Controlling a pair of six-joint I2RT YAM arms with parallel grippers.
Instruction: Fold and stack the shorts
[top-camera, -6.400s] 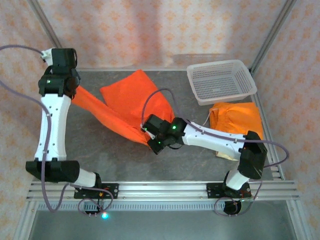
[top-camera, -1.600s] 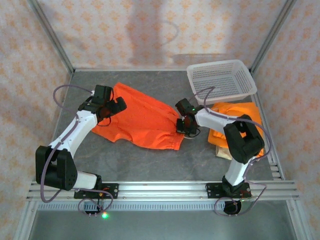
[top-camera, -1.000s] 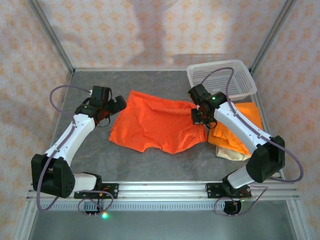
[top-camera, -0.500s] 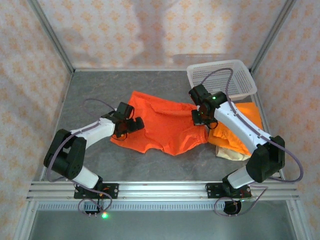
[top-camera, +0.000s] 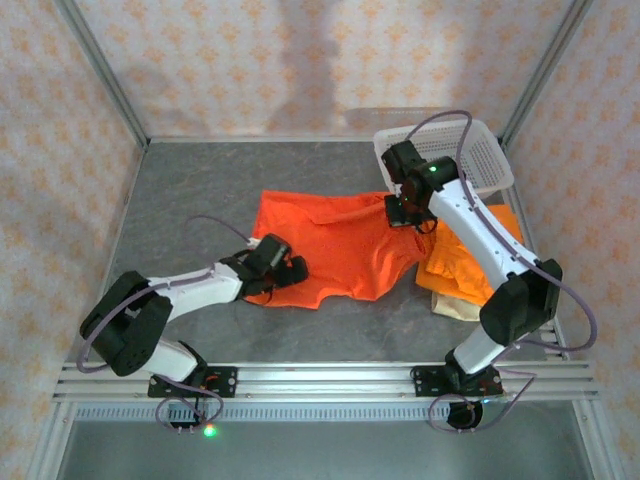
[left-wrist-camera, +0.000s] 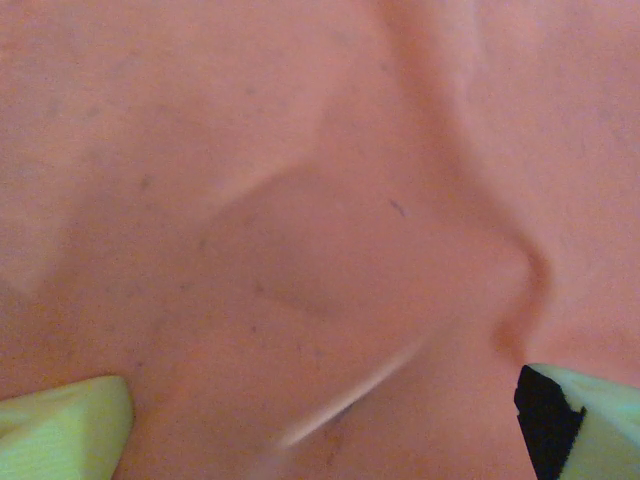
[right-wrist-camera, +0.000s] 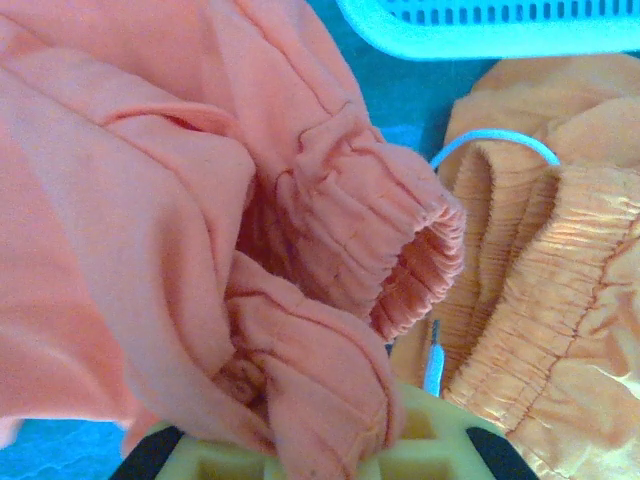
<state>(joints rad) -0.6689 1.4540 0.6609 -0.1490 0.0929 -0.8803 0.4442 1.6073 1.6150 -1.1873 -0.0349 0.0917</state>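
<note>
My right gripper holds the pinched end, and the cloth lies spread out. Next, it will carry that end away from the basket, onto the shorts' opposite half (top-camera: 298, 218), and let it go.
A bright orange pair of shorts (top-camera: 340, 250) lies spread out mid-table. My left gripper (top-camera: 285, 272) is low over its near-left hem and open. In the left wrist view the fingertips (left-wrist-camera: 60, 430) stand far apart, with orange cloth (left-wrist-camera: 300, 200) with a pale crease in it between them. My right gripper (top-camera: 400, 210) is shut on the shorts' right end, near the waistband, with bunched cloth (right-wrist-camera: 300, 390) pinched in the jaws of that gripper (right-wrist-camera: 310, 450). Folded orange shorts (top-camera: 475, 245) are stacked at the right on a beige pair (top-camera: 455, 305).
A white mesh basket (top-camera: 470, 160) stands at the back right, just behind my right gripper; its rim (right-wrist-camera: 480, 25) is in the right wrist view. The folded shorts' ribbed waistband (right-wrist-camera: 540, 300) is close to the right of the jaws. Metal frame posts line the table sides.
My left gripper has come down from high at the left, moving right to the shorts' near edge, and opened. My right gripper has moved far back and right toward the basket, drawing the shorts' right end with it.
</note>
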